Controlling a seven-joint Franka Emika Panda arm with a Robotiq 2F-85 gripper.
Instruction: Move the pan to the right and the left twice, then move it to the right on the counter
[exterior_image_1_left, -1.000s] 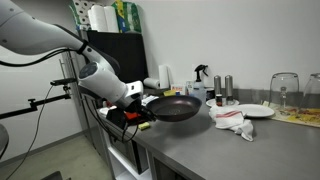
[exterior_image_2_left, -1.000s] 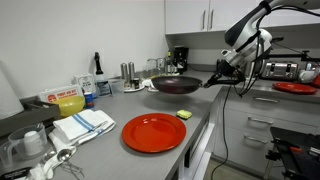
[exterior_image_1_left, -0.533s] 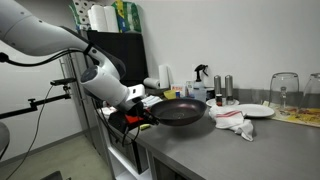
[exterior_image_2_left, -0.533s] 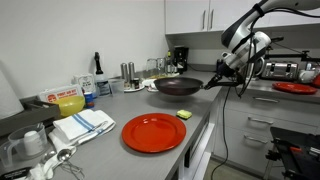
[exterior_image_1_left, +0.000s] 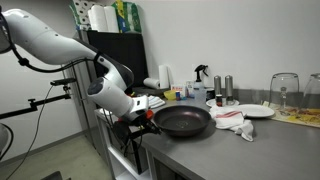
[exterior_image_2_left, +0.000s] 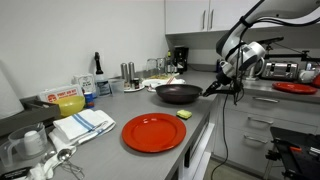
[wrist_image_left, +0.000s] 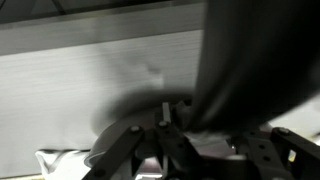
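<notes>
The pan's long handle moves with my gripper toward the white cloth (exterior_image_1_left: 234, 124) next, farther over the grey counter, since the pan sits near the counter's end edge. My gripper should then release it once the pan is farther from that edge.
The black pan (exterior_image_1_left: 184, 121) sits low over the grey steel counter (exterior_image_1_left: 250, 155), near its end edge. In the other exterior view the pan (exterior_image_2_left: 178, 93) is beyond a big red plate. My gripper (exterior_image_1_left: 143, 121) is shut on the pan's long handle, off the counter's end; it also shows in an exterior view (exterior_image_2_left: 222, 82). In the wrist view the pan (wrist_image_left: 255, 60) fills the upper right as a dark curved shape, and my jaws (wrist_image_left: 165, 135) close around the handle.
A white cloth (exterior_image_1_left: 233, 121) and a white plate (exterior_image_1_left: 254, 111) lie just beyond the pan. Bottles and shakers (exterior_image_1_left: 222, 88) stand at the wall. A red plate (exterior_image_2_left: 153, 132), yellow sponge (exterior_image_2_left: 184, 115) and folded towel (exterior_image_2_left: 82, 125) lie on the counter.
The pan has moved along the counter toward the white cloth and come lower. My arm followed, still holding the handle.
</notes>
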